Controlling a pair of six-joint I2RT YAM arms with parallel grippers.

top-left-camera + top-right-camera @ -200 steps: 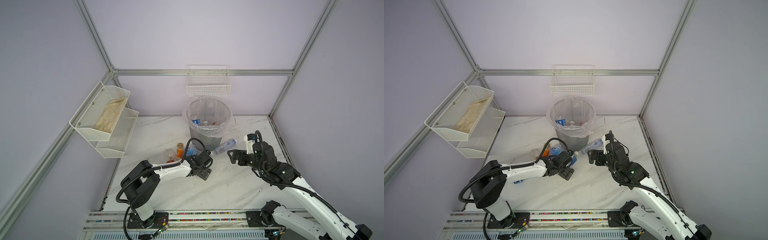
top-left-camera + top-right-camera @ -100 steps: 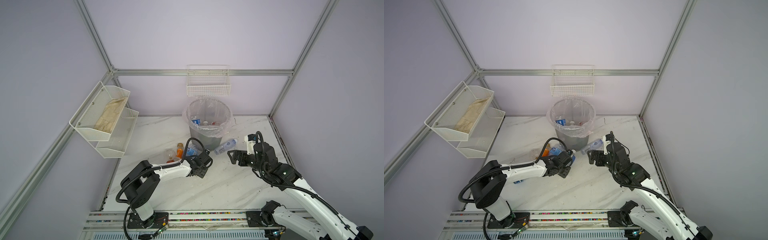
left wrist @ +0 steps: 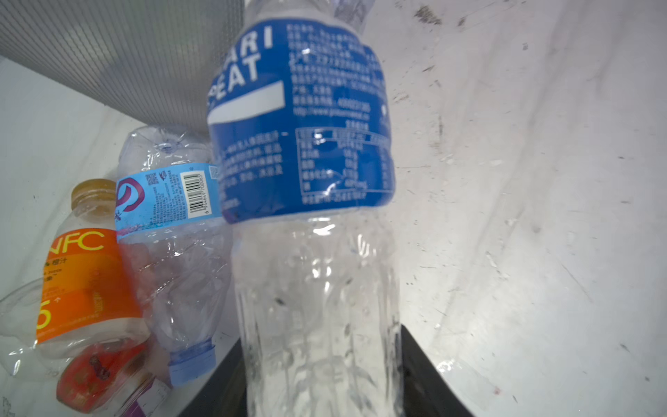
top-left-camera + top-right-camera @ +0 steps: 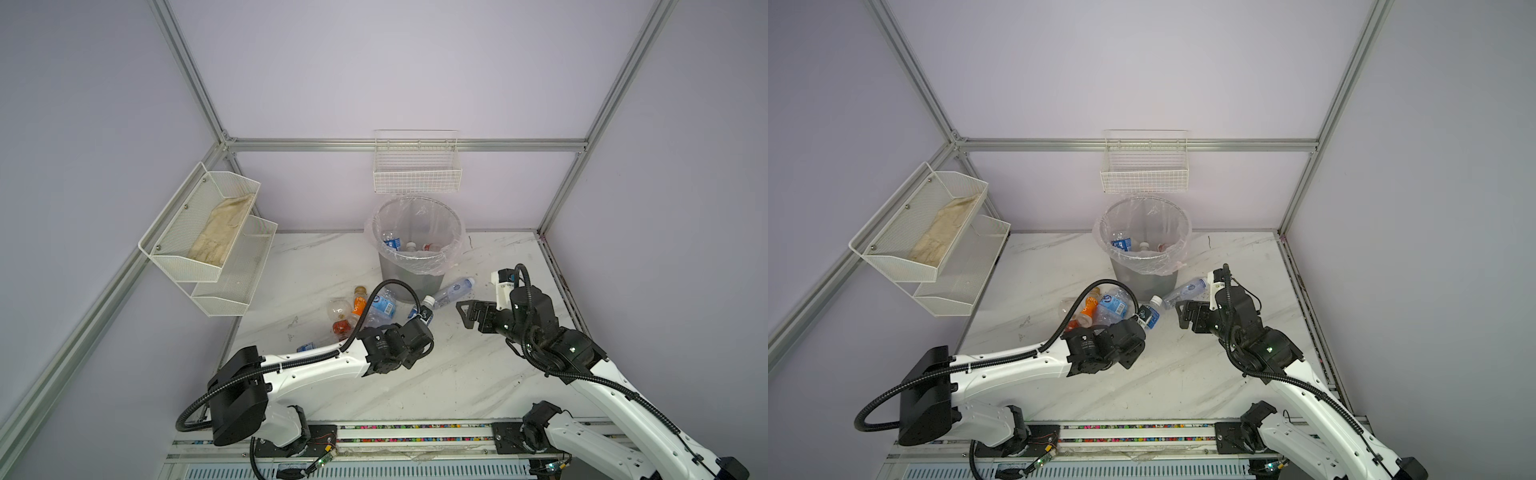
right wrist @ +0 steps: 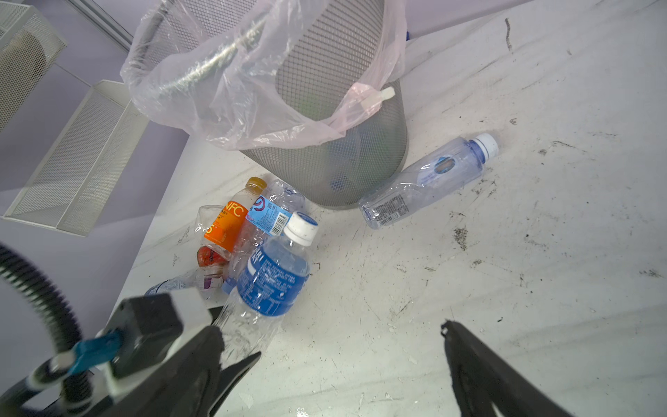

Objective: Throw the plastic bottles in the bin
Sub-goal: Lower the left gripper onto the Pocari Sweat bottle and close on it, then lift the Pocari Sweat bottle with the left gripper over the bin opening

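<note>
The left gripper should next lift the held bottle, carry it outward over the bin's lined opening point(image 4: 417, 227) and let it go, because the bin's rim is higher than the bottle.
My left gripper point(image 4: 415, 328) is shut on the clear lower half of a blue-labelled plastic bottle point(image 4: 424, 311) point(image 3: 306, 144) with a white cap. The bottle tilts, cap end up, in front of the grey mesh bin point(image 4: 411, 278) point(image 5: 343, 155). Three bottles lie in the bin's clear liner point(image 4: 392, 242). My right gripper point(image 4: 467, 314) point(image 5: 350, 341) hangs open and empty just right of the held bottle. A clear bottle point(image 4: 453, 291) point(image 5: 426, 180) lies against the bin's base. A cluster left of the bin holds an orange-labelled bottle point(image 4: 359, 303), a crushed light-blue one point(image 4: 382, 305) and a red-labelled one point(image 4: 340, 326).
Another bottle point(image 4: 307, 345) lies half hidden under my left forearm. A white wire basket point(image 4: 417, 174) hangs on the back wall above the bin. A two-tier white shelf point(image 4: 208, 232) with a cloth sticks out from the left wall. The arm rail point(image 4: 395, 428) runs along the front edge.
My left gripper has closed on the blue-labelled bottle. The right arm has barely moved and its gripper stays open.
</note>
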